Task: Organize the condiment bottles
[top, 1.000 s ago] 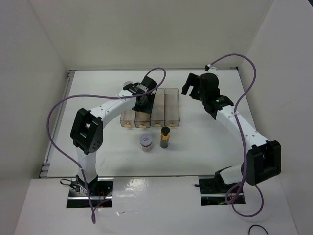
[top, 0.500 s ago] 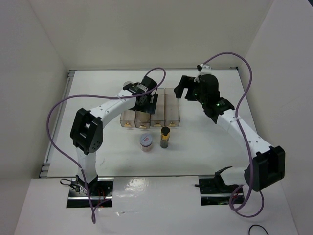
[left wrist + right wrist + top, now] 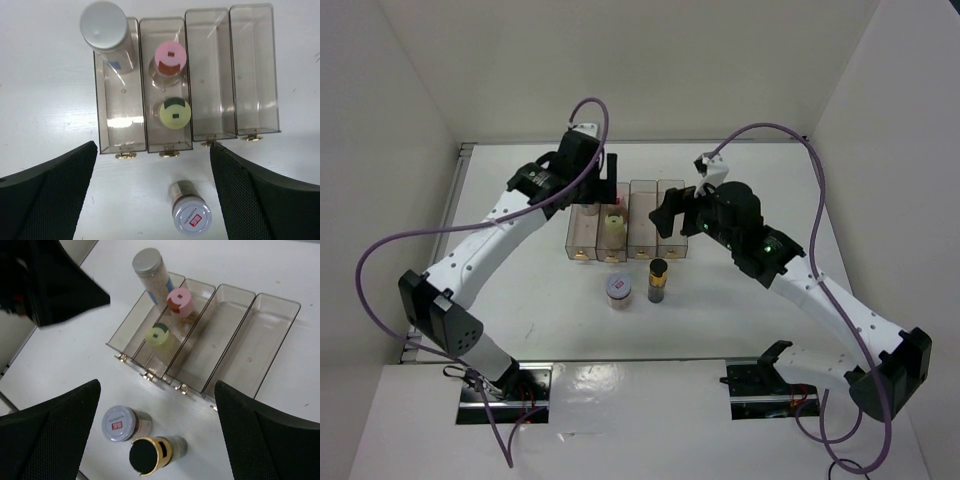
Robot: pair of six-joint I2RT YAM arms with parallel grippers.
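My right gripper should move back and down onto the black cap of the slim dark bottle (image 3: 658,268) (image 3: 150,456) and close, because that bottle is outside the rack's empty sections.
The clear rack (image 3: 257,75) holds three condiment bottles. The tall white one with a grey cap (image 3: 104,27) stands at the far end of the leftmost compartment. The pink-capped bottle (image 3: 170,57) and the yellow-capped bottle (image 3: 174,112) share the second compartment. On the table in front of the rack stand a squat jar (image 3: 120,423) and a slim dark black-capped bottle (image 3: 150,456). My left gripper (image 3: 603,180) hangs open high above the rack, holding nothing. My right gripper (image 3: 670,213) is open above the rack's right side, and both loose bottles show between its fingers (image 3: 50,435).
The rack's two right compartments (image 3: 250,340) hold nothing. White walls enclose the table on three sides. In the right wrist view the left arm (image 3: 45,280) fills the upper left corner. Purple cables loop above both arms.
My left gripper has opened, left the yellow-capped bottle in the second compartment, and lifted up and back to the left. My right arm has swung left over the rack.
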